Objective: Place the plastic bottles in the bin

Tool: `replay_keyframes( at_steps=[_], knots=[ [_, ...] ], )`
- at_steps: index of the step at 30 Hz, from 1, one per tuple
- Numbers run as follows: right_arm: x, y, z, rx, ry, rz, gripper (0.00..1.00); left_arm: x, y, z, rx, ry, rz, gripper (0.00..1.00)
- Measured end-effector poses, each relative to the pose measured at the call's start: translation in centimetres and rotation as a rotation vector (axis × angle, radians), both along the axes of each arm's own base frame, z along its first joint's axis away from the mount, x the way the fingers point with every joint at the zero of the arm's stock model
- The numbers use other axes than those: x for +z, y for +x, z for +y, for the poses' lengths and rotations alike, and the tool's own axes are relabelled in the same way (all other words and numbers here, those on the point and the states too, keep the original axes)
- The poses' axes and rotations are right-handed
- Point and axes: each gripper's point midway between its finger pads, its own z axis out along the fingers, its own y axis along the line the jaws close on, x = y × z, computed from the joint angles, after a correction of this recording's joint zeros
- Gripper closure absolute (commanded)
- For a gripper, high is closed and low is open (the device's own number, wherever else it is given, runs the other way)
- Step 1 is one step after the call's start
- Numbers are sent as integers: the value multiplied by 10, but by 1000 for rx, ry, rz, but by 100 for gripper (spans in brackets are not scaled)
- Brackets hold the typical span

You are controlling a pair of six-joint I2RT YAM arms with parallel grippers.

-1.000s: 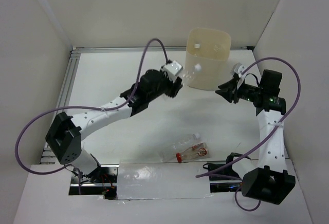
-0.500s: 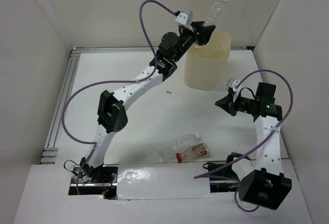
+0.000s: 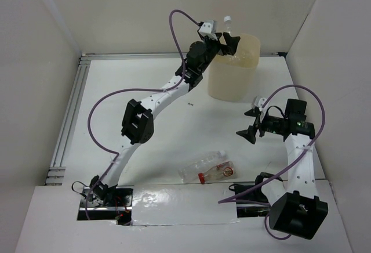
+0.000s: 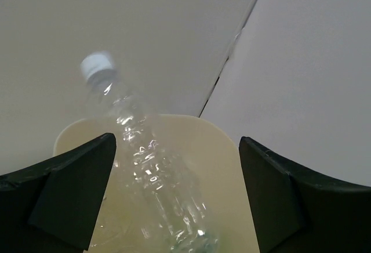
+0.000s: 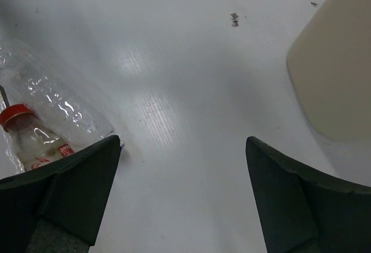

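I should move my open right gripper left in the top view, then down around the clear bottle's bin-side end, which is nearest its fingers.
My left gripper is raised over the rim of the beige bin, jaws wide open. A clear bottle with a white cap stands loose between the open jaws, its lower end inside the bin; its cap pokes above the gripper. The right fingertip stands apart from it. My right gripper is open and empty above the table, in front of the bin. A clear bottle and a red-capped, red-white labelled bottle lie side by side near the front; both show in the right wrist view.
White walls enclose the table on three sides, and an aluminium rail runs along the left edge. The bin's side shows at the right of the right wrist view. A small dark mark is on the table left of the bin.
The left arm swung across and a little higher with a clear bottle to the bin's rim. The bottle has dropped lower between the jaws. The right gripper moved down and toward the front.
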Motion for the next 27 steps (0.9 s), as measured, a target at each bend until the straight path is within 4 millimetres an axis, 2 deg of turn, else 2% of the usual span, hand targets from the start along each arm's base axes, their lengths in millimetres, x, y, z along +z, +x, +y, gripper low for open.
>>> replay_keyframes(
  at_steps=[4,6,8,10,11,12,13,15,16,18,20,22,24,26,27],
  knots=[
    [-9,-8,12,116,-49,-84,4,8,-4,0,-35,7,-18,0],
    [-18,-15,24,214,-84,-125,4,21,-15,2,-67,18,-33,0],
    [-31,-22,39,338,-117,-143,7,31,-36,11,-100,60,-26,0],
    [-47,-31,58,478,-140,-136,9,43,-68,33,-116,97,-15,0],
    [-56,-35,66,543,-155,-123,10,50,-100,58,-122,133,-3,0],
    [-64,-39,71,591,-172,-114,10,53,-106,63,-121,139,-4,0],
    [-71,-43,78,643,-190,-108,10,64,-128,78,-119,138,-35,0],
    [-83,-54,91,745,-221,-98,10,60,-179,119,-109,176,-44,0],
    [-87,-60,96,789,-237,-94,11,53,-202,137,-99,191,-44,0],
    [-96,-70,106,863,-268,-79,11,32,-240,158,-107,223,-33,0],
    [-104,-76,112,901,-294,-56,11,-14,-272,175,-118,282,24,0],
    [-114,-76,116,921,-323,-33,11,-73,-303,191,-145,365,118,0],
    [-125,-75,119,936,-352,-8,15,-120,-330,211,-156,425,209,0],
    [-137,-75,122,949,-390,19,21,-143,-357,229,-165,442,260,0],
    [-142,-74,124,954,-406,25,24,-145,-366,236,-167,428,269,0]
  ],
)
